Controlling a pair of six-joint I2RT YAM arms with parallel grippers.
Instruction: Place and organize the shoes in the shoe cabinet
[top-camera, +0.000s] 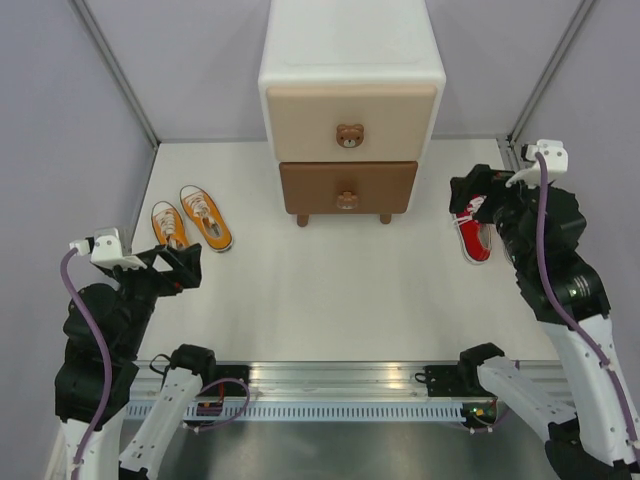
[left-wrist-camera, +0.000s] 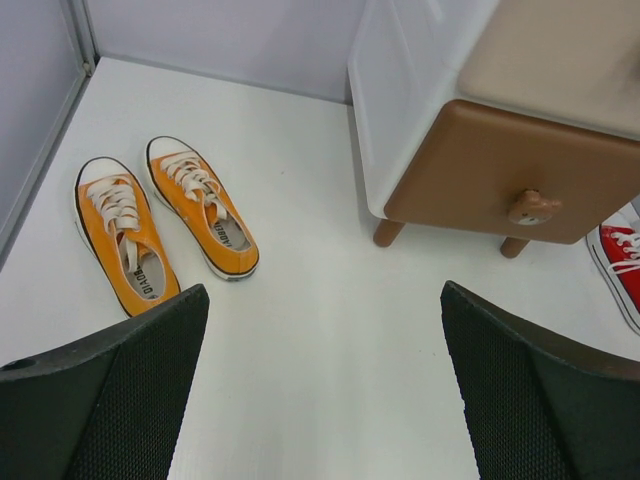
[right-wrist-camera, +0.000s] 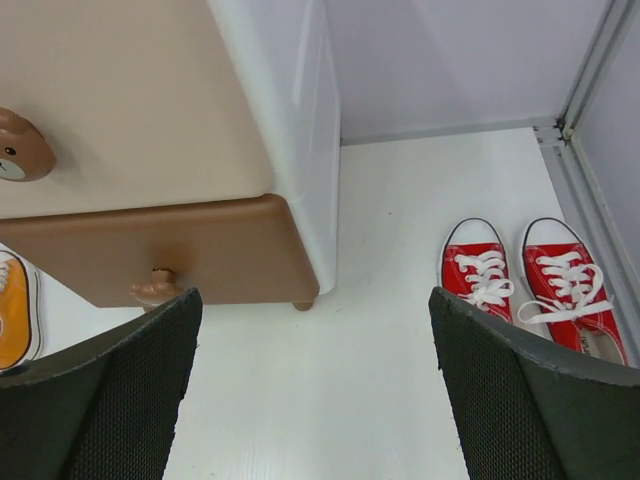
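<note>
My right gripper is to go outward and to the left in the top view next, onto the upper bear knob (top-camera: 350, 136) (right-wrist-camera: 24, 148), because the beige drawer is still closed.
The white shoe cabinet (top-camera: 350, 60) stands at the back centre, both drawers shut: beige upper front (top-camera: 350, 122), brown lower front (top-camera: 347, 187), each with a bear knob. Two orange sneakers (top-camera: 205, 216) lie side by side to its left, also in the left wrist view (left-wrist-camera: 200, 203). Two red sneakers (right-wrist-camera: 535, 290) lie to its right; one shows in the top view (top-camera: 473, 236), partly hidden by the right arm. My left gripper (top-camera: 185, 265) is open and empty, near the orange pair. My right gripper (top-camera: 470, 195) is open and empty above the red pair.
Grey walls with metal corner posts (top-camera: 120, 75) enclose the white table on three sides. A metal rail (top-camera: 340, 385) runs along the near edge between the arm bases. The cabinet stands on short brown legs (left-wrist-camera: 387, 233).
</note>
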